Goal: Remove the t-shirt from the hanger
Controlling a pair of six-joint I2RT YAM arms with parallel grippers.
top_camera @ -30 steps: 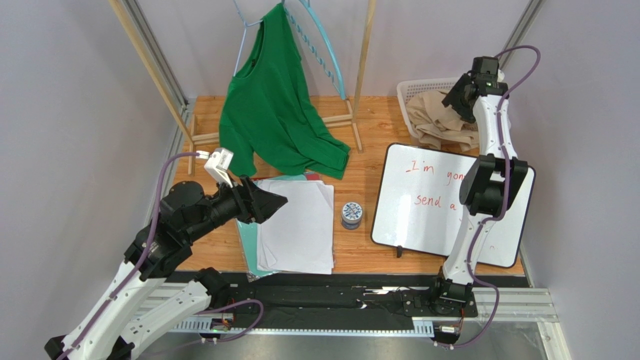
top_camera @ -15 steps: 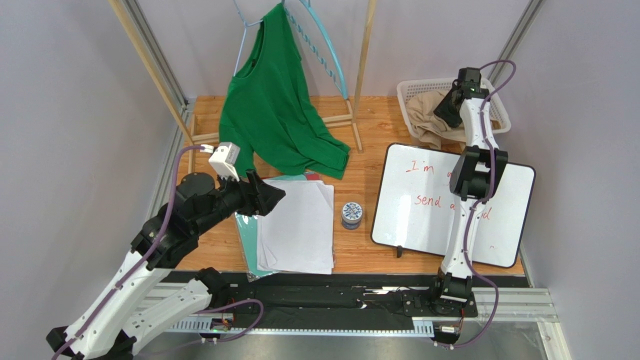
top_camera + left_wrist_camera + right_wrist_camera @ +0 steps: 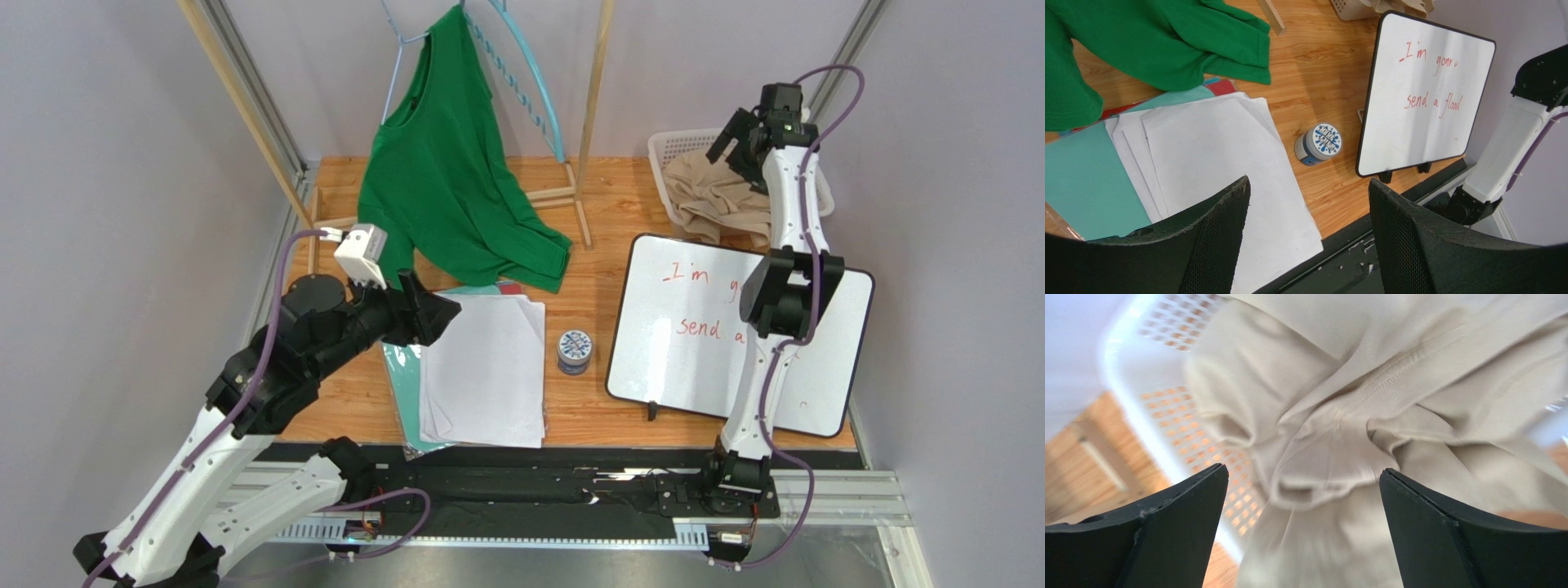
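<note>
The shirt still hangs at the hanger's end, which is farther outward and higher than my left gripper. I will move my left gripper up and outward onto the shirt's edge [image 3: 388, 121] beside the hanger's end.
A green t-shirt [image 3: 448, 184] hangs on a light blue hanger [image 3: 521, 67] from the wooden rack at the back; its lower hem drapes on the table and shows in the left wrist view [image 3: 1161, 37]. My left gripper [image 3: 432, 321] is open and empty above the stack of white paper [image 3: 485, 368], just below the shirt's hem. My right gripper [image 3: 734, 137] is open and empty over the white basket [image 3: 669, 153], right above a beige garment [image 3: 1339, 416].
A whiteboard [image 3: 724, 325] with red writing stands at the right. A small blue and white jar [image 3: 573, 350] sits beside the paper. Teal and red sheets [image 3: 1088, 184] lie under the paper. Wooden rack legs [image 3: 577, 196] stand behind the shirt.
My left gripper has risen a little and edged toward the shirt's hem. My right arm has stayed over the basket, dipping down and then lifting again; its gripper has opened wider, while the left stays open.
</note>
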